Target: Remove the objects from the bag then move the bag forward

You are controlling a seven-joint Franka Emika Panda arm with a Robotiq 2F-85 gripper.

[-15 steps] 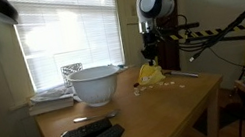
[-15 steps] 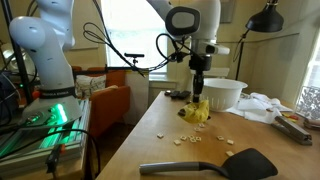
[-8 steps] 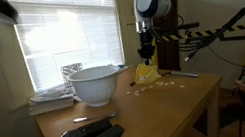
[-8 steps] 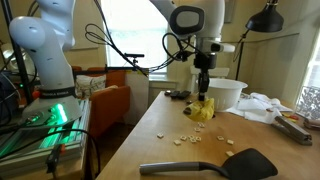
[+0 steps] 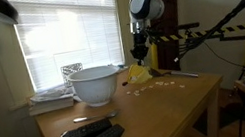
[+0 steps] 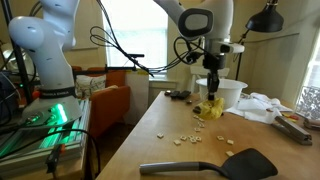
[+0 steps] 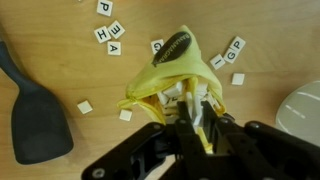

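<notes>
The tabletop between the papers and the spatula is open, so my gripper should next move outward, lower the bag onto it and let go of the bag's rim.
A small yellow cloth bag with a dark label hangs from my gripper, which is shut on its top edge. White letter tiles show inside its mouth. In both exterior views the bag sits low over the wooden table, under the gripper, next to the white bowl. Several loose letter tiles lie scattered on the table around it.
A white bowl stands close beside the bag. A black spatula lies near the table edge. Black remotes lie at one table end. Papers and a basket stand by the window.
My gripper has moved sideways toward the white bowl, carrying the yellow bag with it. The loose tiles stay where they were.
</notes>
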